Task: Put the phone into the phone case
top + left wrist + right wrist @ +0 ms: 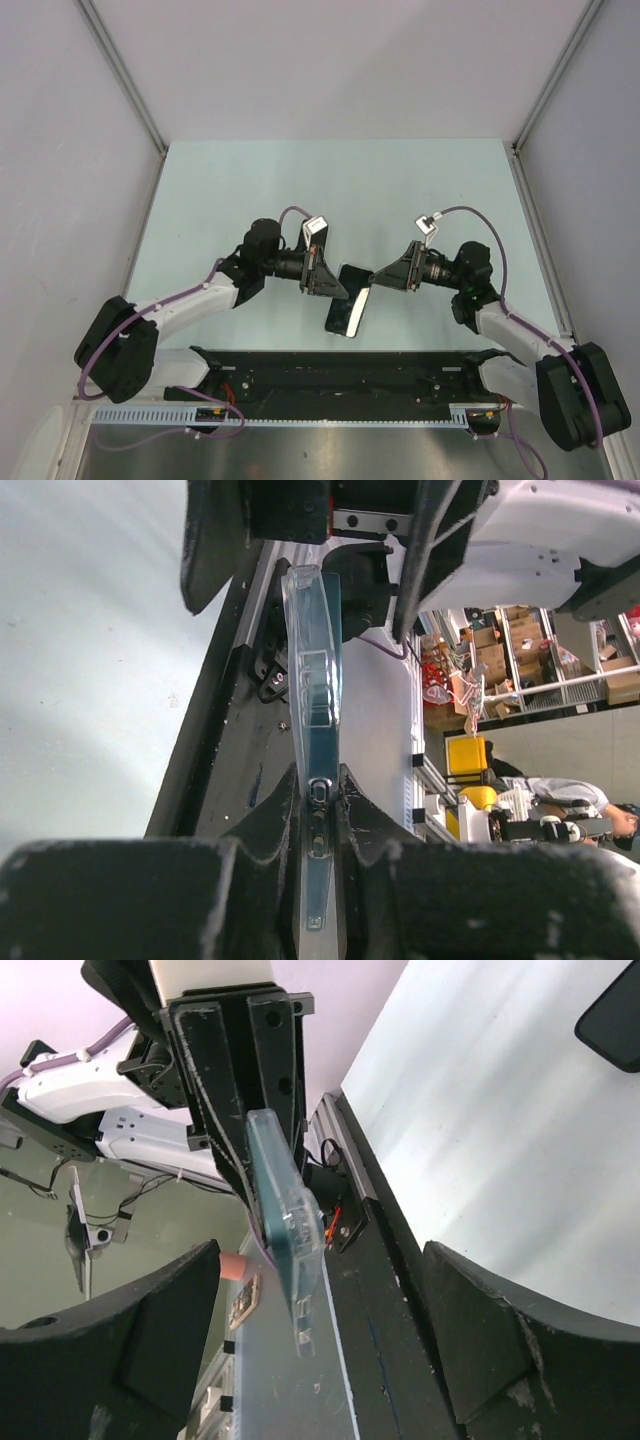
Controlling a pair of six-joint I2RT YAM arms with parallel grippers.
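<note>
My left gripper will next carry the case outward to clear tabletop past the phone, below the gripper, to its left in the top view, then lower and release it.
My left gripper (335, 290) (320, 790) is shut on the transparent phone case (348, 312), holding it on edge above the table's near part. The case runs edge-on up the left wrist view (312, 680). It looks dark and glossy from above, and I cannot tell whether a phone sits inside. A black phone (352, 272) lies flat on the table behind my left gripper, partly under it, and shows at the top right of the right wrist view (612, 1020). My right gripper (374, 278) (320, 1340) is open. Its fingers (495, 1340) stand wide on either side of the case's free end (285, 1220) without touching it.
The black base rail (330, 372) with the arm mounts runs along the near table edge right below the held case. White walls close the table on the left, right and back. A white cable tray (280, 418) lies in front of the rail.
</note>
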